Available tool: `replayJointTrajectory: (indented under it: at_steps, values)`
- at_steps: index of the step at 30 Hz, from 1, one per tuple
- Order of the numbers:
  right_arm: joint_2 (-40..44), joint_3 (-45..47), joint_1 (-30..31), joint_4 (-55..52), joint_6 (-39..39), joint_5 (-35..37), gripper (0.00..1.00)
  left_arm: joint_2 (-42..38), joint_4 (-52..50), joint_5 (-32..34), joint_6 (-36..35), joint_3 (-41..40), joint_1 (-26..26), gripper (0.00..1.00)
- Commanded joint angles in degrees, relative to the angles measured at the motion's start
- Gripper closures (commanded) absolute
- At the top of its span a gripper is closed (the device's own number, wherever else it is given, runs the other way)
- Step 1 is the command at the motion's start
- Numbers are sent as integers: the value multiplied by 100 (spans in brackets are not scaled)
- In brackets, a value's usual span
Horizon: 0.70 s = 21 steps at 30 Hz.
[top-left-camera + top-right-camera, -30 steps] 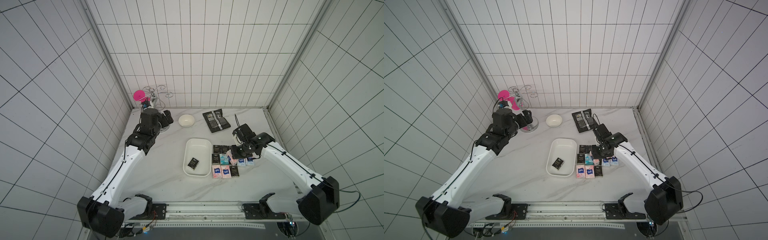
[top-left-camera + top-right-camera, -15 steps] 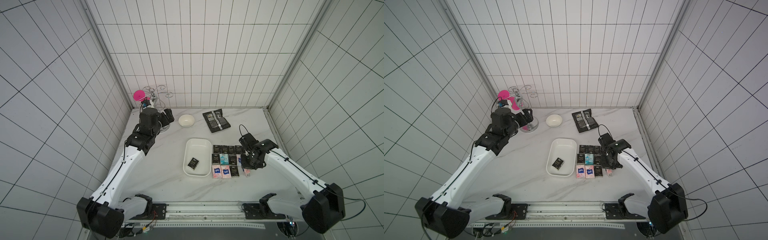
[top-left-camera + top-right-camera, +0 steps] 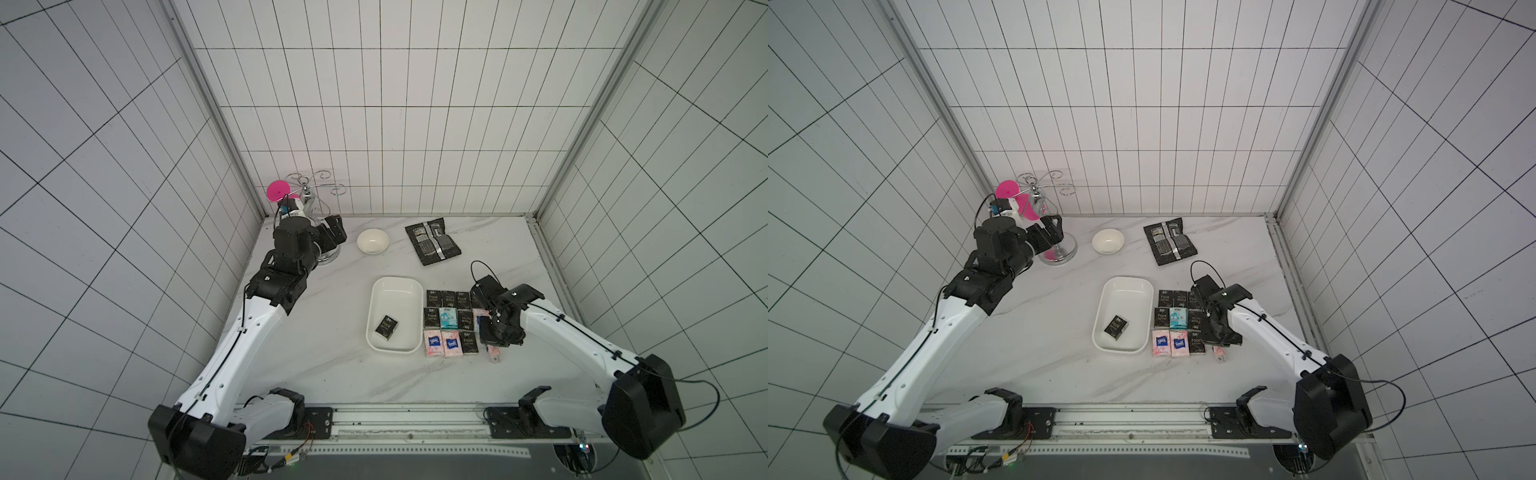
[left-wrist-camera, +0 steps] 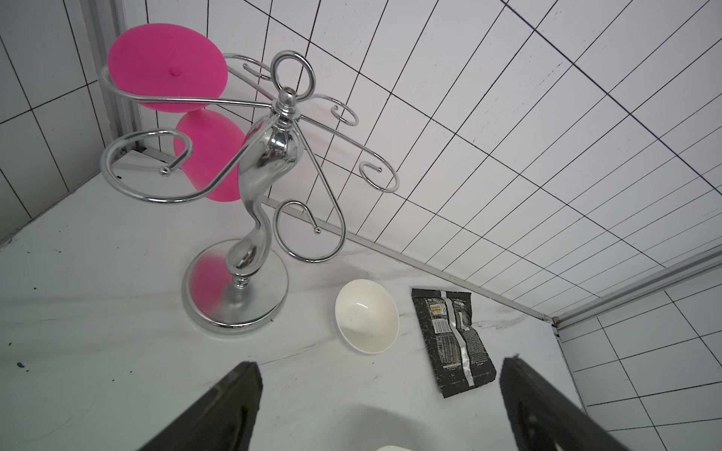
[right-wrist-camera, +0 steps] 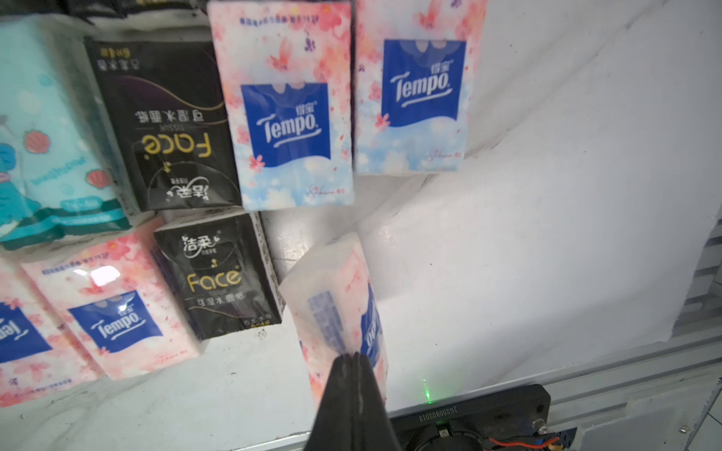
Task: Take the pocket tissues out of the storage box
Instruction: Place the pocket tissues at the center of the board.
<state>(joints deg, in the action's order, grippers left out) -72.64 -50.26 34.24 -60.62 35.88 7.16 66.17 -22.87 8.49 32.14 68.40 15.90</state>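
Note:
My right gripper is above the open, bare tabletop beside the front row's last black packet. It will next move down and toward that packet and let go on the bare tabletop beside it.
The white storage box (image 3: 392, 282) (image 3: 1127, 281) lies mid-table with one black pocket tissue packet (image 3: 386, 328) (image 3: 1116, 327) inside. Just right of it, several pocket tissues (image 3: 448, 328) (image 3: 1177, 328) lie in rows: black, pink-white and one teal. My right gripper (image 3: 493, 347) (image 5: 352, 357) is shut on the edge of a pink-white packet (image 5: 336, 304), which hangs at the front right end of the rows next to a black packet (image 5: 218, 277). At the back left my left gripper (image 3: 334, 228) (image 4: 381, 362) stands open, holding nothing.
A chrome stand (image 3: 309, 195) (image 4: 250, 242) with a pink cup (image 4: 168, 66) is at the back left corner. A small white bowl (image 3: 372, 241) (image 4: 367, 316) and a black foil pouch (image 3: 433, 241) (image 4: 453, 339) lie along the back.
My right gripper has carried the pink-white packet from the far side of the rows toward the front right end. The left arm has stayed where it was.

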Motion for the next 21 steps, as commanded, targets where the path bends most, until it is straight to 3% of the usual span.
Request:
replayJointTrajectory:
  at_steps: [1,7,21]
  values:
    - [-101,165,79,212,135,111,98,-78,126,-77,-6,-37,-34,1]
    - [-460,122,197,327,111,289,98,-112,108,-52,-11,-68,-34,1]
    - [-110,217,206,59,174,640,97,-119,64,-34,-8,-11,-33,1]
